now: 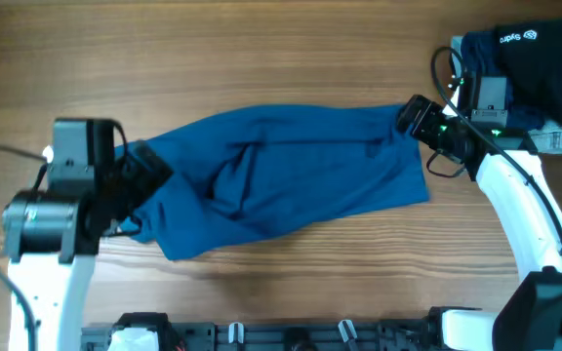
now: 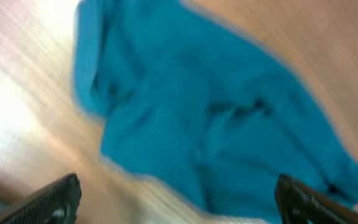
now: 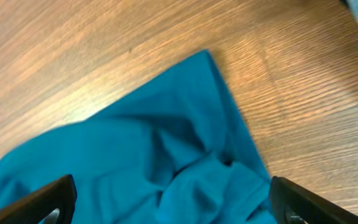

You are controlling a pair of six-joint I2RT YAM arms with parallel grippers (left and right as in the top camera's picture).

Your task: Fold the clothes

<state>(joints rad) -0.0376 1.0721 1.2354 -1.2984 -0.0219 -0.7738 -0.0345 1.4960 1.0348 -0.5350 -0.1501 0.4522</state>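
Observation:
My left gripper lowers and draws back onto the near corner of the mid-blue garment next, since that corner lies below it and nearer my base.
The mid-blue garment [image 1: 291, 180] lies crumpled and wrinkled across the middle of the wooden table, stretched left to right. My left gripper [image 1: 140, 180] is at its left end; in the left wrist view [image 2: 179, 202] its fingers are wide open above the garment [image 2: 216, 118] and hold nothing. That view is blurred. My right gripper [image 1: 416, 119] hovers over the garment's upper right corner; in the right wrist view [image 3: 173, 205] its fingers are wide open over bunched blue cloth [image 3: 154, 162] and hold nothing.
A dark navy garment with a white logo [image 1: 544, 58] lies at the back right corner, partly over a pale piece. Cables run beside the right arm. The table's front edge carries the arm mounts [image 1: 291, 336].

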